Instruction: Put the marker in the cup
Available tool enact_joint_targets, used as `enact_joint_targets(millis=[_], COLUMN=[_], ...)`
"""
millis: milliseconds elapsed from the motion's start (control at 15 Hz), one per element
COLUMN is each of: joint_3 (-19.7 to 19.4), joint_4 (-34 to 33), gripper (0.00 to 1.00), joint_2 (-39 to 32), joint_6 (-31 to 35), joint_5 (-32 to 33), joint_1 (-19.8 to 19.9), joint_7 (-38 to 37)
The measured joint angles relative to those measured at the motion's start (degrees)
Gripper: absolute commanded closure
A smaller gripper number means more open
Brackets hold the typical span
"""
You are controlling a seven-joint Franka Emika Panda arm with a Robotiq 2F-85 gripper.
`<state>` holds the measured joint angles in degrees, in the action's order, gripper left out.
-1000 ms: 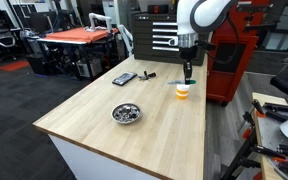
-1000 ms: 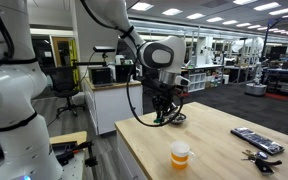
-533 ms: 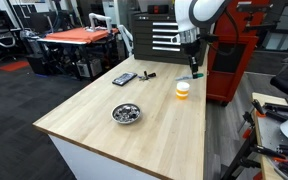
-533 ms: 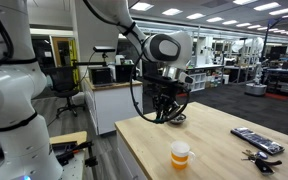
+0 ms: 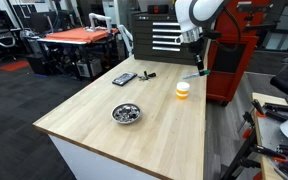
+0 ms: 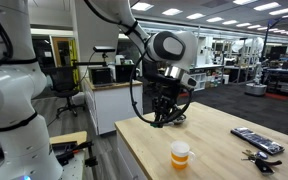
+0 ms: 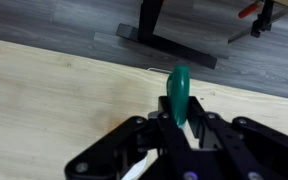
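Observation:
I should move my gripper over the upright cup's opening (image 5: 183,83), which faces up below it, tilt the marker's pale end downward, lower it in and release.
My gripper (image 5: 198,62) is shut on the marker (image 5: 191,75) and holds it in the air near the table's far edge. In the wrist view the marker's green cap (image 7: 178,93) sticks out between the black fingers (image 7: 160,125) of the gripper (image 7: 180,115), with the pale barrel (image 7: 137,170) running down behind. The orange and white cup (image 5: 183,89) stands upright on the table, below and a little to the left of the gripper. It also shows in an exterior view (image 6: 181,153), nearer the camera than the gripper (image 6: 164,110). The cup partly shows in the wrist view.
A shiny metal bowl (image 5: 127,113) sits mid-table. A black case (image 5: 124,78) and a small dark object (image 5: 148,74) lie at the back. The small dark object is a bunch of keys. A red cabinet (image 5: 231,60) stands behind the table edge.
The gripper with the marker has risen and shifted right, from just over the cup to beside and above it. The cup has not moved.

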<state>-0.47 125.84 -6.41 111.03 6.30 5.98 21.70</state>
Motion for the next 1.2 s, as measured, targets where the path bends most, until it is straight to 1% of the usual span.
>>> enact_joint_targets(millis=[600, 933, 1200], joint_3=[-2.88, -3.76, -3.78], joint_4=[-0.94, -4.19, -8.46], gripper=[0.95, 0.95, 0.95], joint_2=[-1.55, -5.41, -9.53], joint_6=[-2.70, -5.26, -9.68], joint_5=[2.15, 2.34, 3.30], joint_1=[0.14, 0.33, 0.35], joint_7=[-0.09, -0.08, -0.01])
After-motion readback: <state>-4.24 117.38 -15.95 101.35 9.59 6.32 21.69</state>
